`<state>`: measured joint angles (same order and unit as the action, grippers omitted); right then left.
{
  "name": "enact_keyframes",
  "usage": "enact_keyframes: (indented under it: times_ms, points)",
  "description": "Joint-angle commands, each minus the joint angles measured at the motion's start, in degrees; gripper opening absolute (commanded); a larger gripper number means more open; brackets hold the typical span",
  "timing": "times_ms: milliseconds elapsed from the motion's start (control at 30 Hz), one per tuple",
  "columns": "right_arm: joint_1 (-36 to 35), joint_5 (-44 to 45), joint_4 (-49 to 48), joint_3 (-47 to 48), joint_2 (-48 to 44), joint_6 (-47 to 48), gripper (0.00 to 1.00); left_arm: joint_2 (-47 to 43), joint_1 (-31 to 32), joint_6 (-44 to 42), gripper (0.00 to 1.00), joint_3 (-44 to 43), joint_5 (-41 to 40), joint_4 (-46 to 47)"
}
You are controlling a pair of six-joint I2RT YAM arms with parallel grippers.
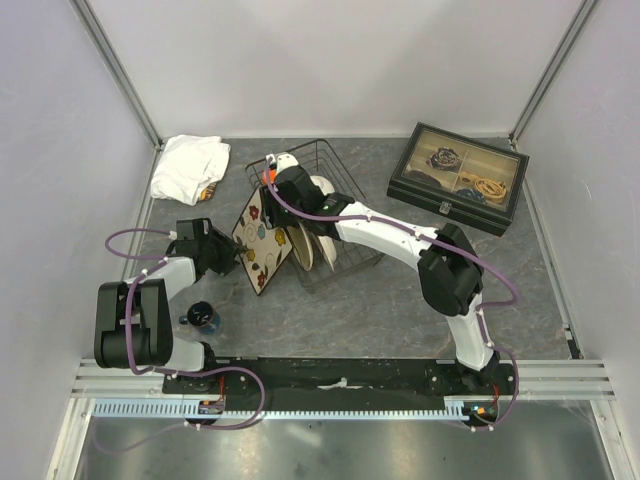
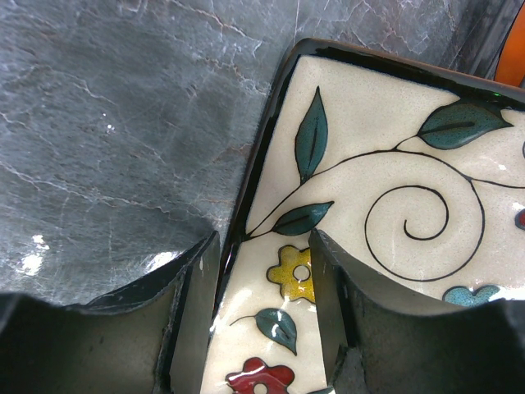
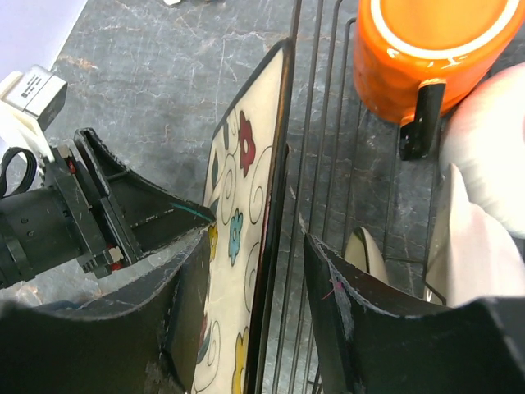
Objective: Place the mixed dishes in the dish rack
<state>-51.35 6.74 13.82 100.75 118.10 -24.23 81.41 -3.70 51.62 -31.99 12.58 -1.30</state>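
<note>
The right gripper closes on the black rim next, since the plate's upper edge already runs between its fingers.
The square flower-patterned plate stands on a corner against the left outside of the black wire dish rack. My left gripper is partly open around its lower left edge; in the left wrist view one finger sits behind the black rim and one on the plate's face. My right gripper is open and straddles the plate's top edge without pinching it. The orange mug, the white bowl and the cream brown-rimmed plate are in the rack.
A white folded cloth lies at the back left. A black glass-lidded compartment box stands at the back right. A small dark round object sits by the left arm's base. Rack wires run just behind the plate.
</note>
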Motion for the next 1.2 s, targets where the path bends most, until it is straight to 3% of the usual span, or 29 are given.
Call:
enact_keyframes:
  times_ms: [0, 400, 600, 800, 900, 1167]
  points:
    - [0.46, -2.17, -1.70, 0.24, 1.07, -0.73, 0.57, 1.39, 0.45, 0.33, 0.56, 0.26, -0.98, -1.25]
    - [0.73, -4.54, -1.96, 0.59, 2.48, -1.43, 0.53, 1.30, 0.45, 0.42, 0.56, 0.43, -1.15, -1.16]
    - [0.82, -4.90, -1.96, 0.59, 2.31, -1.44, 0.40, 1.47, 0.45, 0.33, 0.56, 0.52, -1.06, -1.25]
    - [0.82, -5.07, -2.14, 0.68, 1.43, -1.52, 0.18, 1.21, 0.45, 0.33, 0.56, 0.70, -1.06, -1.25]
    - [0.90, -4.28, -2.14, 0.59, 0.47, -1.70, 0.01, 1.04, 0.37, 0.33, 0.56, 0.61, -0.98, -1.25]
    - [0.90, -3.93, -2.31, 0.59, -2.79, -2.14, 0.00, -0.98, 0.45, 0.42, 0.57, -0.27, -0.10, -2.92]
